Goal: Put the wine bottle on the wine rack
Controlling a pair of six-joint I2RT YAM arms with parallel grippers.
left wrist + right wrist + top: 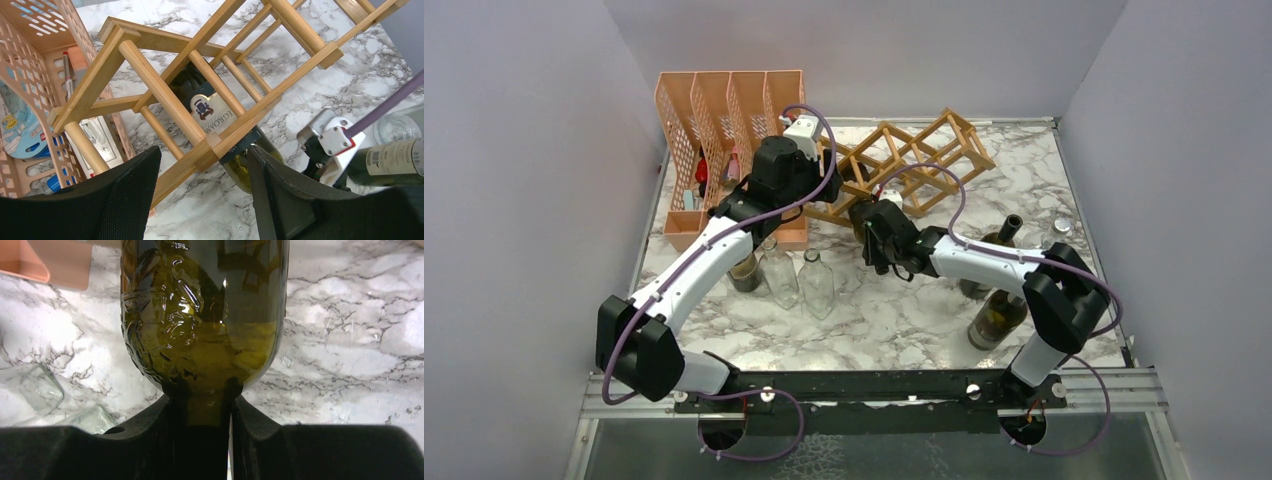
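Next, my right gripper pushes the bottle outward, deeper into the rack's cell, and releases the bottle's neck, since that cell lies outward of the gripper.
The wooden wine rack lies on the marble table, next to the orange organiser. A dark green wine bottle with yellowish liquid lies inside one of its cells, its label showing between the slats. My right gripper is shut on the bottle's neck, just outside the rack's near side. My left gripper is at the rack's left end. It stands open, its fingers either side of a lower corner joint of the rack. Its right finger is close to the bottle's shoulder.
The orange perforated file organiser stands at the back left, holding pens and papers. Two clear glass bottles and a dark one stand under my left arm. More wine bottles are beside my right arm.
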